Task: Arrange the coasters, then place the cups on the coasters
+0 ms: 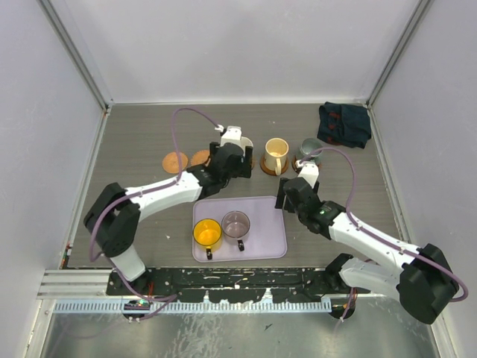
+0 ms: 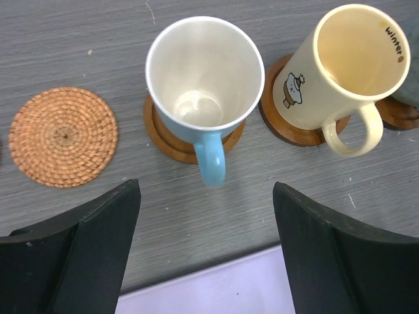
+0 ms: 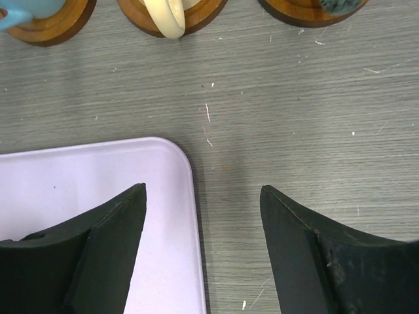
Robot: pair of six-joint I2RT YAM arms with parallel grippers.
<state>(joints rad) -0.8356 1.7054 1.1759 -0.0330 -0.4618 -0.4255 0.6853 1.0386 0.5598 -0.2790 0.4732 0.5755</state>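
Note:
My left gripper draws back over the lilac tray [image 1: 261, 239] and down onto the orange cup's black handle [image 1: 209, 254] next, since that handle lies back and below it.
A white cup with a blue handle [image 2: 204, 72] stands on a wooden coaster [image 2: 163, 136]; my left gripper [image 2: 206, 191] is open just in front of its handle, touching nothing. To its right a cream cup [image 2: 347, 59] sits on another coaster [image 2: 280, 124]. A woven coaster [image 2: 63, 136] lies bare at the left. From above, the grey-green cup [image 1: 309, 151] stands on the rightmost coaster. The orange cup [image 1: 207, 233] and the purplish cup [image 1: 236, 224] stand on the lilac tray [image 1: 261, 239]. My right gripper [image 3: 203, 191] hangs open and empty over the tray's far right corner [image 3: 98, 173].
A second bare coaster [image 1: 200, 158] lies beside the leftmost one [image 1: 175, 161]. A dark folded cloth [image 1: 344, 124] sits at the back right corner. White walls enclose the table on three sides.

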